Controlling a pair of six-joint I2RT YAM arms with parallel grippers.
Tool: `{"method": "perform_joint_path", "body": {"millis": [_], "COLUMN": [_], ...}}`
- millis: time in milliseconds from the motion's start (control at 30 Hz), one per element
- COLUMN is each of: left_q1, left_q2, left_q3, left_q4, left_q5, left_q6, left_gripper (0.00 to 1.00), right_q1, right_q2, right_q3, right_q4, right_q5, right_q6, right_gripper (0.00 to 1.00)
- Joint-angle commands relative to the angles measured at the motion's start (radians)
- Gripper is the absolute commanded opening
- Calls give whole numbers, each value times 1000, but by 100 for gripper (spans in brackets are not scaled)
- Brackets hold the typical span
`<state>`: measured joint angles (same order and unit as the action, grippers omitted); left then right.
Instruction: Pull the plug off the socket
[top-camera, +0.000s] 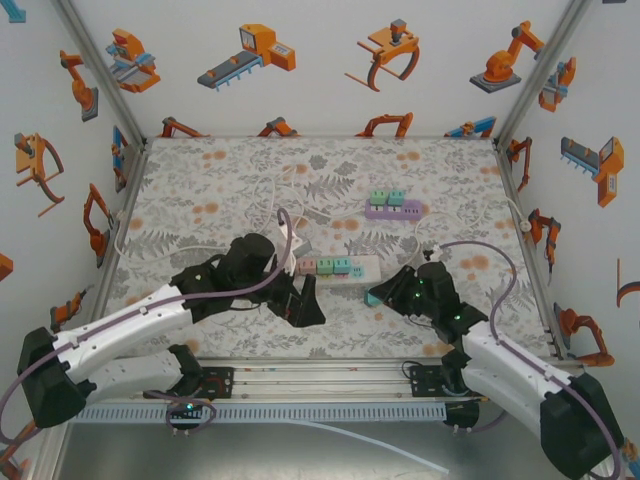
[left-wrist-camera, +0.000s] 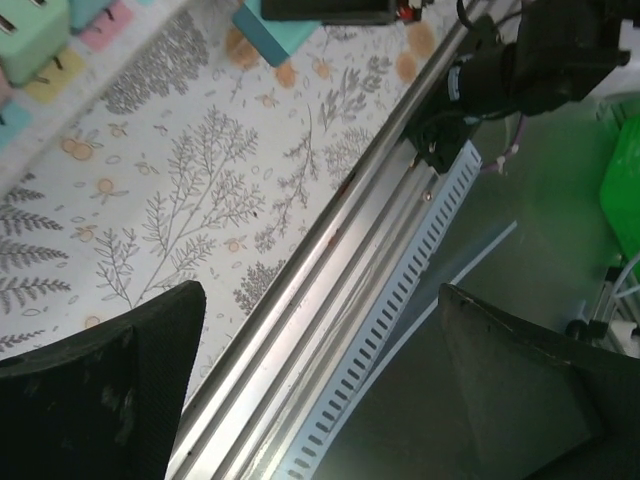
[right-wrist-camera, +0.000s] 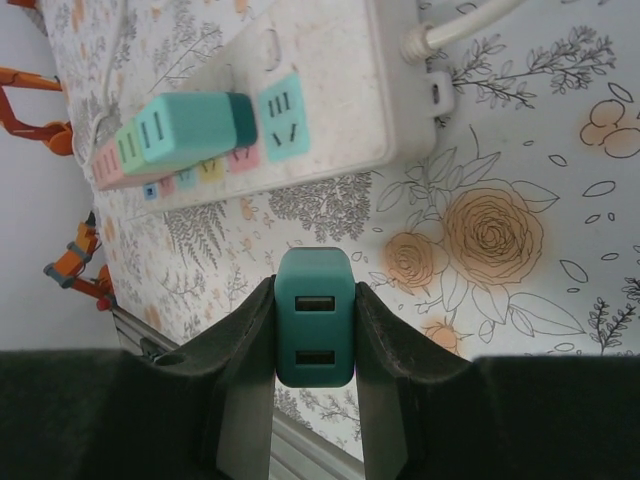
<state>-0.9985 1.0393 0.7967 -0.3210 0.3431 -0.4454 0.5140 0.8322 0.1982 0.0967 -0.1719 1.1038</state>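
Observation:
I will lower the teal plug with my right gripper onto the open floral mat beside the white power strip, then release it.
A teal plug (right-wrist-camera: 314, 330) with two USB slots sits clamped in my right gripper (right-wrist-camera: 314, 296), clear of the strip and above the floral mat. The white power strip (right-wrist-camera: 330, 70) lies just beyond, one socket (right-wrist-camera: 284, 105) bare beside another teal plug (right-wrist-camera: 190, 125) that stays plugged in. From above, the right gripper (top-camera: 385, 293) holds the teal plug (top-camera: 373, 297) just off the near right end of the strip (top-camera: 365, 266). My left gripper (top-camera: 303, 300) hangs open near the strip's near side; in its wrist view the left gripper (left-wrist-camera: 320, 390) is open over the table's front rail (left-wrist-camera: 330, 270).
A purple power strip (top-camera: 393, 211) with green and teal plugs lies farther back. White cables (top-camera: 265, 195) loop across the back left of the mat. Enclosure walls stand left, right and behind. A slotted cable duct (left-wrist-camera: 400, 300) runs along the front edge.

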Motion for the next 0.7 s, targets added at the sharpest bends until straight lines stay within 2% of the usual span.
{"method": "perform_joint_path", "body": {"millis": [0,300,667], "left_q1": [-30,-44,-44], "left_q2": [10,-10,-53], "left_q3": [-6,-14,-42], "left_q4": [30,40,39], "left_q5": [-32,-99,-153], "left_q6": [30,30,15], "left_gripper": [93,99,97], "right_q1": [7,47,64], "right_q2": [76,277,207], "right_q3": [-12,-28,-43], "right_q4": [139,306,159], "right_q5": [-9,15,92], "right_q6": [40,67,75], "right_gripper": [22,33,47]}}
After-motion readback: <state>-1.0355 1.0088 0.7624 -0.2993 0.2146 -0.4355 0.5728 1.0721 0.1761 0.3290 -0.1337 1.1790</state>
